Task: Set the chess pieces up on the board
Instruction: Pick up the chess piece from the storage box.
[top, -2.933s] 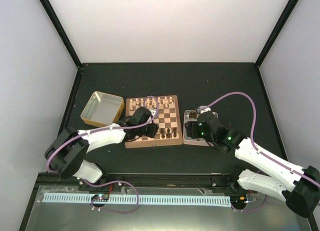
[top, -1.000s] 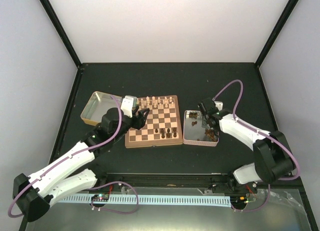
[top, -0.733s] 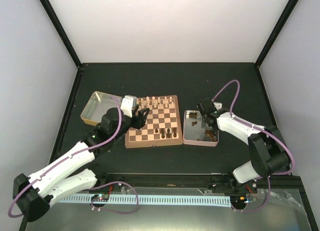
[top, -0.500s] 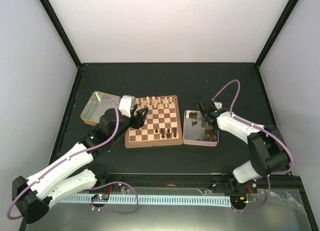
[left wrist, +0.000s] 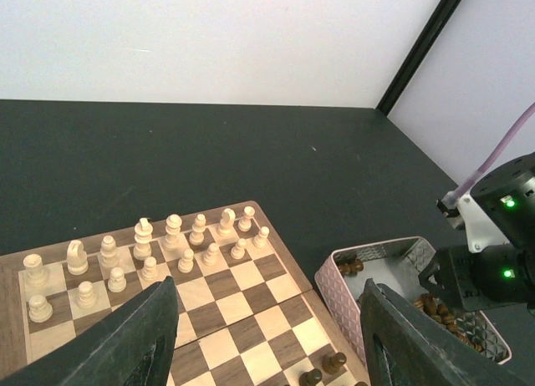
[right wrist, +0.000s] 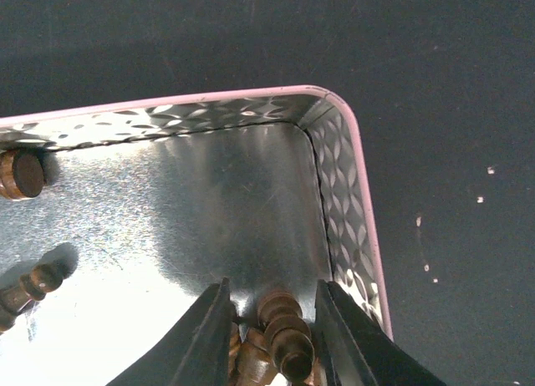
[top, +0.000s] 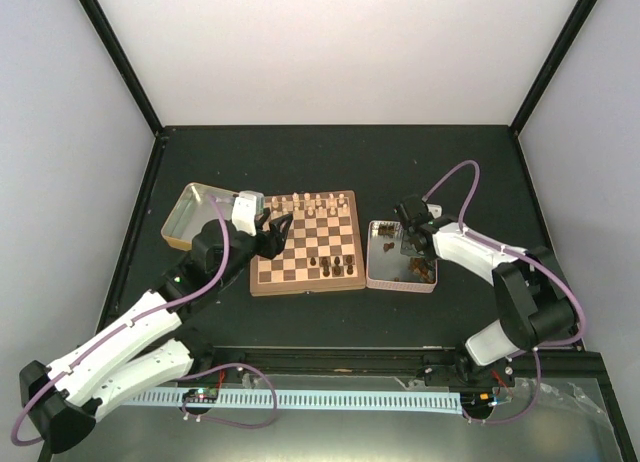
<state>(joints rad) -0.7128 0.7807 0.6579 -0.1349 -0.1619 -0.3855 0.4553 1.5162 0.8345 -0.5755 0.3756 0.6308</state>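
I will lift my right gripper, carry the dark piece left in the top view to the board's bare near-row squares, then lower and release.
The board [top: 300, 252] lies mid-table, with pale cream pieces along its far rows. A few dark chess pieces [top: 336, 266] stand near its front right corner and show low in the left wrist view as chess pieces [left wrist: 323, 368]. My left gripper [top: 277, 226] hovers over the board's left side, open and empty [left wrist: 269, 287]. My right gripper [top: 409, 234] is down inside the pink-rimmed tin [top: 378, 278]. Its fingers stand narrowly apart around a lying dark piece [right wrist: 286, 334], with a small gap on each side.
A gold tin [top: 190, 204] sits left of the board. More dark pieces lie in the pink-rimmed tin [right wrist: 351, 177], one at its left wall [right wrist: 21, 174]. The right arm [left wrist: 500, 252] shows beyond the tin in the left wrist view.
My left arm has drawn back a little to the left and away from the board's middle, still open. My right gripper has stayed in the tin, barely shifting.
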